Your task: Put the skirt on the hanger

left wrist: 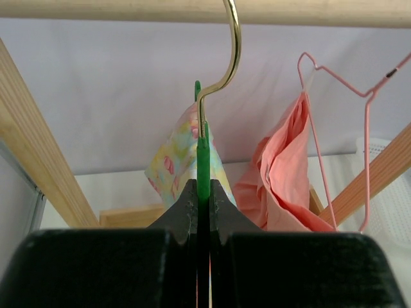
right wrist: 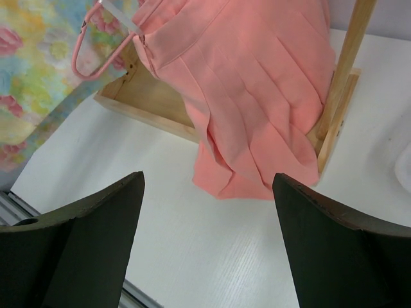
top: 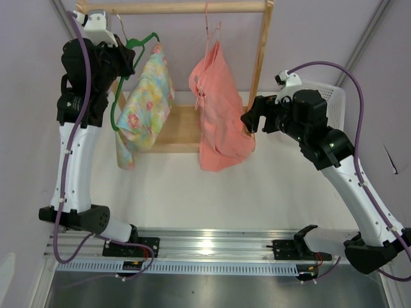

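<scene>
The gold hook (left wrist: 230, 61) crosses the rack's top bar, so the robot's left gripper should next move outward and to the left in the top view, toward the end of the bar, and let go.
The skirt (top: 149, 102), pastel with pink flowers, hangs from the dark green hanger (top: 137, 43) at the left of the wooden rack. My left gripper (top: 126, 63) is shut on the hanger's green neck (left wrist: 203, 160), just below its gold hook (left wrist: 230, 61). The hook reaches up in front of the top rail (left wrist: 128, 9); I cannot tell whether it rests on it. The skirt (left wrist: 172, 160) shows behind the fingers. My right gripper (top: 248, 122) is open and empty (right wrist: 209, 183), close to the right of the salmon-pink garment, with the skirt's edge (right wrist: 32, 77) at far left.
The salmon-pink garment (top: 218, 122) hangs on a thin pink wire hanger (left wrist: 334, 83) from the middle of the rail (top: 186, 8). The rack's base board (top: 183, 131) lies behind both garments. Its right post (top: 262, 70) stands near my right gripper. A white basket (top: 329, 95) is at the far right.
</scene>
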Available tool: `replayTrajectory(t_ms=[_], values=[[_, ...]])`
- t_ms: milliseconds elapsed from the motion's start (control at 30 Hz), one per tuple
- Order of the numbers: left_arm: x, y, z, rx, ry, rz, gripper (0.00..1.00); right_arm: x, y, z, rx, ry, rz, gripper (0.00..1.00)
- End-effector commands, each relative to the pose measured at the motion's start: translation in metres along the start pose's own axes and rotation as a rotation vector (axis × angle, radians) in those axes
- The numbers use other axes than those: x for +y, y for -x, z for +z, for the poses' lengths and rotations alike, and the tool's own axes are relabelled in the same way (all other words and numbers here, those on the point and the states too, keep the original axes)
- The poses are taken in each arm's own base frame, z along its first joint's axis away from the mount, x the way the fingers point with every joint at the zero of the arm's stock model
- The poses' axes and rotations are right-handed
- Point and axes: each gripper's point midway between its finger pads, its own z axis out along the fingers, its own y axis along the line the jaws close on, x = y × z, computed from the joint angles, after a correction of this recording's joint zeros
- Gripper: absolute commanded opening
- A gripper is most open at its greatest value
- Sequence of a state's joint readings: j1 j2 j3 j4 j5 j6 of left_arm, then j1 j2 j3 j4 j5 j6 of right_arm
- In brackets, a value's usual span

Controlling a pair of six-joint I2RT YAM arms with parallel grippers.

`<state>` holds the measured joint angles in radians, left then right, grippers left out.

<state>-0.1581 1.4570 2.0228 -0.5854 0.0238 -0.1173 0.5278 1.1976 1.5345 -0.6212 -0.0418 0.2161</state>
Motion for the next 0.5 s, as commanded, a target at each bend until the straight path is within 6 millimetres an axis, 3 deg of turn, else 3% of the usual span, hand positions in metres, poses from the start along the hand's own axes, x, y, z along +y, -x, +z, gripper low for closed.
replayTrajectory(t_ms=[0, 133, 167, 267, 467], values=[[-0.018, 0.058, 0.003, -0.185, -0.171, -0.016, 0.0, 0.003, 0.013, -0.002, -0.051, 0.013, -0.004, 0.88], [-0.012, 0.064, 0.023, -0.198, -0.221, -0.044, 0.0, 0.008, 0.013, 0.003, -0.053, 0.045, 0.014, 0.87], [-0.008, 0.073, 0.023, -0.219, -0.211, -0.053, 0.0, 0.01, 0.014, 0.005, -0.058, 0.051, 0.015, 0.88], [0.001, 0.064, 0.04, -0.206, -0.205, -0.086, 0.0, 0.009, 0.013, 0.008, -0.051, 0.052, 0.017, 0.87], [-0.016, 0.081, 0.054, -0.265, -0.336, -0.099, 0.0, 0.01, 0.005, 0.015, -0.03, 0.064, 0.021, 0.87]])
